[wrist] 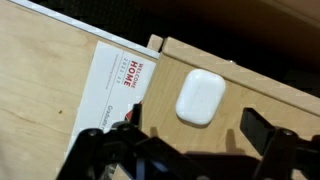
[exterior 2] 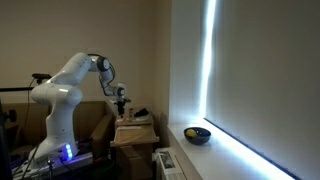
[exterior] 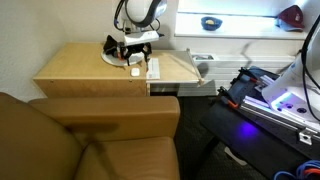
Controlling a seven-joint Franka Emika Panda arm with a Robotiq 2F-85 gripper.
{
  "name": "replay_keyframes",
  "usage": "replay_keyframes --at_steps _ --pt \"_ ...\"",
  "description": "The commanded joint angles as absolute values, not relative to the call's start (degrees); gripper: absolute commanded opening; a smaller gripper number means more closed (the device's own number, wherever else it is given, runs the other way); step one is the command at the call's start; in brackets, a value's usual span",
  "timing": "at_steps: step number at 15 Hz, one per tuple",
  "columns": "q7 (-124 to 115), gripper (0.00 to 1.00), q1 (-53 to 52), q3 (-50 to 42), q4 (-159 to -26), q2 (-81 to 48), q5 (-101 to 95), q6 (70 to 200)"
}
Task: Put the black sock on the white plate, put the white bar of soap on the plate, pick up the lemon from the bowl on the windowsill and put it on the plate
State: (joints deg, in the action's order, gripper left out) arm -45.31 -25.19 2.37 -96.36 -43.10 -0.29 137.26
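The white bar of soap (exterior: 136,70) (wrist: 200,97) is below, between my open fingers. I will lower my gripper onto it next, with one finger going down along each long side.
My gripper (wrist: 198,132) is open and empty, hanging just above the white bar of soap (wrist: 200,97), which lies on the wooden table between the two fingers. In an exterior view the gripper (exterior: 135,56) is over the bar of soap (exterior: 136,70), beside the white plate (exterior: 110,61). A dark bundle, the black sock (exterior: 110,44), lies on the plate. The blue bowl (exterior: 211,22) stands on the bright windowsill (exterior: 245,20). In an exterior view the bowl (exterior 2: 199,135) holds the yellow lemon (exterior 2: 190,131).
A white booklet (wrist: 110,90) lies on the table next to the bar of soap, also in an exterior view (exterior: 153,68). A brown sofa (exterior: 90,140) stands in front of the table. A dark red item (exterior: 292,15) sits on the sill. Equipment with a purple light (exterior: 285,100) stands beside the table.
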Motion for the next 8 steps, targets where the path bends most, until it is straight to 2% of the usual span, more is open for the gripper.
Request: replay_keyframes --at_steps 1,8 --pt "-47.9 1.0 -25.5 2.6 -95.6 -45.6 0.8 138.4" --pt "-51.8 1.0 -25.6 2.4 -95.8 -47.3 0.5 141.3"
